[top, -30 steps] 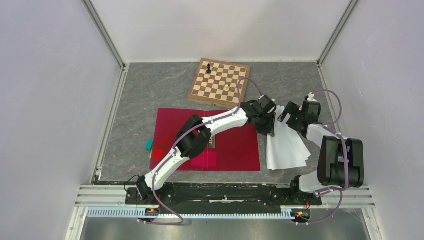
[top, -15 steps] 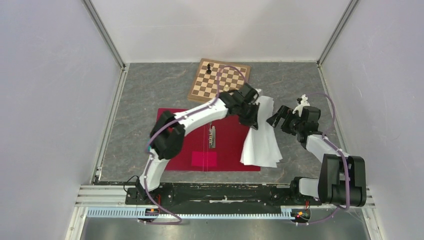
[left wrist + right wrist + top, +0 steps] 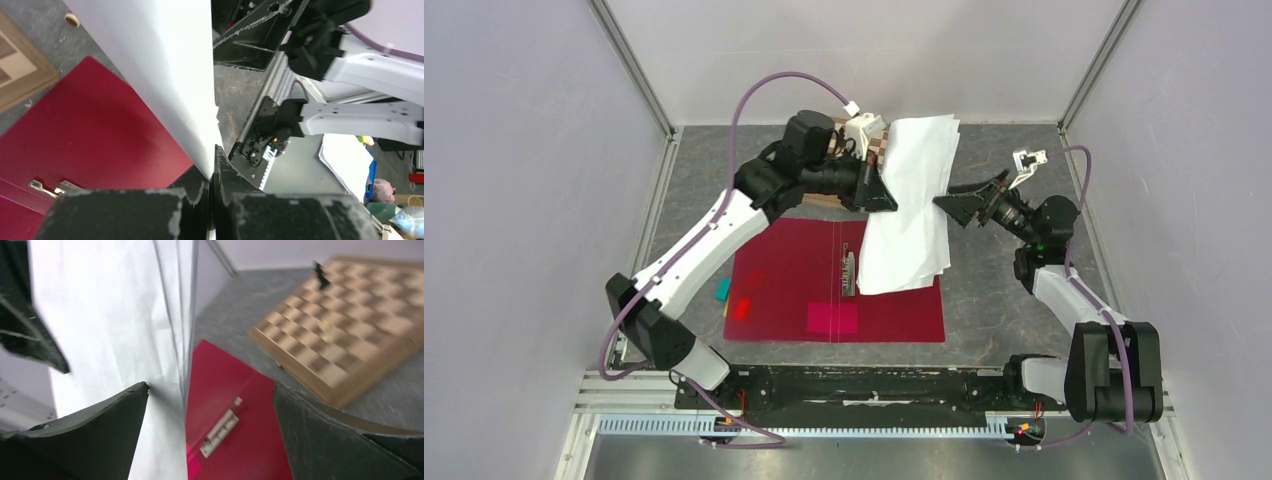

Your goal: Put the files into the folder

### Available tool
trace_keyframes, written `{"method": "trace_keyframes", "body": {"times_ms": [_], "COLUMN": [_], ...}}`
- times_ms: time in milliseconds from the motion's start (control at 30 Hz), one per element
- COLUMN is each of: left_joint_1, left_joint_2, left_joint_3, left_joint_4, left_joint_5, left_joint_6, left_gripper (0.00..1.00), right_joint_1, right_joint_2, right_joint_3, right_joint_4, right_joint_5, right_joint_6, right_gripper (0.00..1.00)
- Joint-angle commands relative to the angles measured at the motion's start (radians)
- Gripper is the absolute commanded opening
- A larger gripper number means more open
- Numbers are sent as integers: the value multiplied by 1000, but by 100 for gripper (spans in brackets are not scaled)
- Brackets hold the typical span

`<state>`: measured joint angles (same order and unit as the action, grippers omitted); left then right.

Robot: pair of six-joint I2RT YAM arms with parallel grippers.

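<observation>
The files' loose edge [image 3: 945,192] [image 3: 182,375] goes between my right gripper's open fingers next, as they slide to the left in the top view around it and close.
The crimson folder [image 3: 789,280] lies open and flat on the table, its metal clip [image 3: 849,272] at the middle. My left gripper [image 3: 886,200] is shut on the edge of the white files [image 3: 914,215] and holds them lifted, the sheets hanging down with their lower end over the folder's right half. In the left wrist view the files [image 3: 165,75] run up from the closed jaws over the folder [image 3: 95,130]. My right gripper [image 3: 946,203] is open, raised next to the files' right edge. The right wrist view shows the files [image 3: 115,330], the folder [image 3: 235,390] and the clip [image 3: 220,432].
A wooden chessboard [image 3: 824,197] with a few pieces lies behind the folder, mostly hidden by the left arm and the files; it shows in the right wrist view [image 3: 345,340]. A small teal object [image 3: 722,289] lies at the folder's left edge. Walls enclose the table.
My left gripper has lifted the files from the table right of the folder and carried them left and back, over the folder's right half. My right gripper has risen and moved back.
</observation>
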<state>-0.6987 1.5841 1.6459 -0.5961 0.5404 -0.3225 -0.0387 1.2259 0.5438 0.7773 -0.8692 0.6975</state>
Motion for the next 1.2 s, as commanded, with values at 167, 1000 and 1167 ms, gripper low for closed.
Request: {"method": "trace_keyframes", "body": {"times_ms": [167, 1000, 1167], "left_joint_1": [57, 78, 40], "left_joint_2": [-124, -189, -161], "left_joint_3": [-20, -256, -356], "left_joint_4": [34, 109, 81], "left_joint_5": [185, -61, -274], "left_joint_6": [85, -136, -193], "left_gripper": [2, 59, 60], "right_joint_1": [117, 264, 273], "right_joint_2": [70, -15, 62], "right_joint_3": [122, 285, 152], "right_joint_4": [726, -752, -903], "right_joint_5": [-145, 251, 469], "right_joint_6": [425, -320, -382], "right_gripper": [98, 0, 0]}}
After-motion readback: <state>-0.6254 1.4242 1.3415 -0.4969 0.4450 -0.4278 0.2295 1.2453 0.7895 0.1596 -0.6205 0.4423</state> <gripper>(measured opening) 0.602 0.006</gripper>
